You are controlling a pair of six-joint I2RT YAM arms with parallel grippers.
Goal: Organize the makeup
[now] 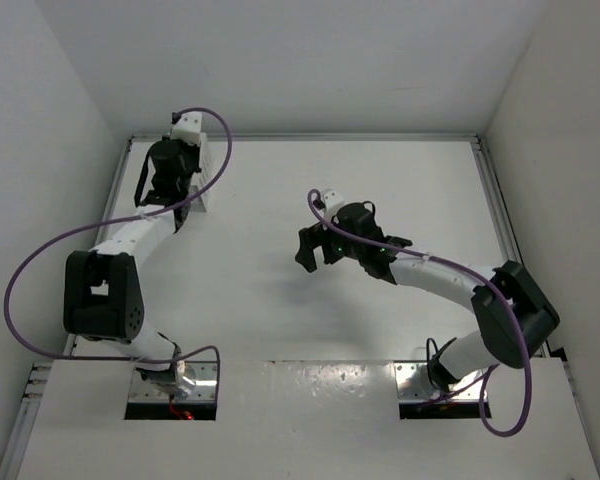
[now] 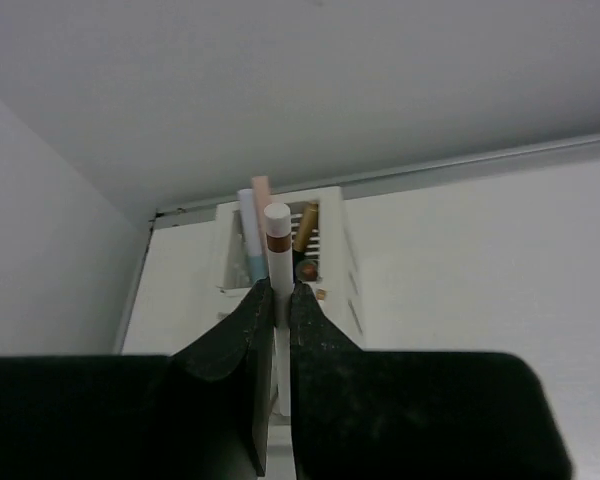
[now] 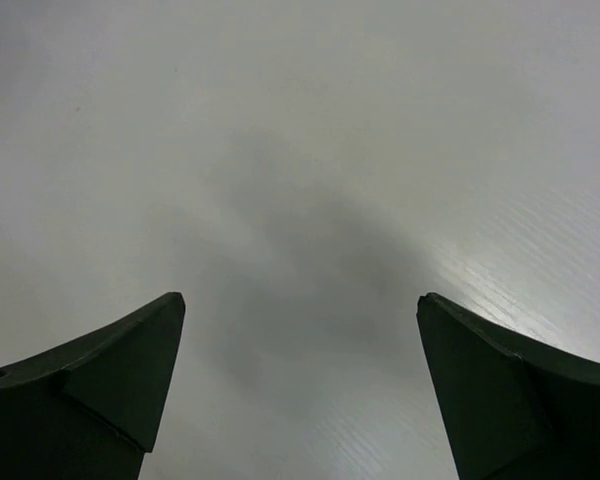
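Note:
My left gripper should next lower the upright white makeup stick into the near section (image 2: 236, 303) of the white slatted box (image 2: 345, 265) and let go of it. The far section of the box already has sticks in it.
My left gripper (image 2: 277, 290) is shut on a white makeup stick with a brown band (image 2: 277, 240), held upright over the white slatted box (image 2: 345, 265). A light blue stick (image 2: 250, 235), a salmon pink stick (image 2: 261, 188) and a gold-banded stick (image 2: 306, 226) stand in the box. In the top view the left gripper (image 1: 166, 192) sits at the far left over the box (image 1: 206, 170). My right gripper (image 1: 316, 250) is open and empty over the bare table middle, its jaws wide apart in the right wrist view (image 3: 300, 305).
White walls close the workspace at the back and both sides. A rail (image 1: 300, 137) runs along the far table edge. Purple cables (image 1: 40, 260) loop off both arms. The box stands near the back left corner.

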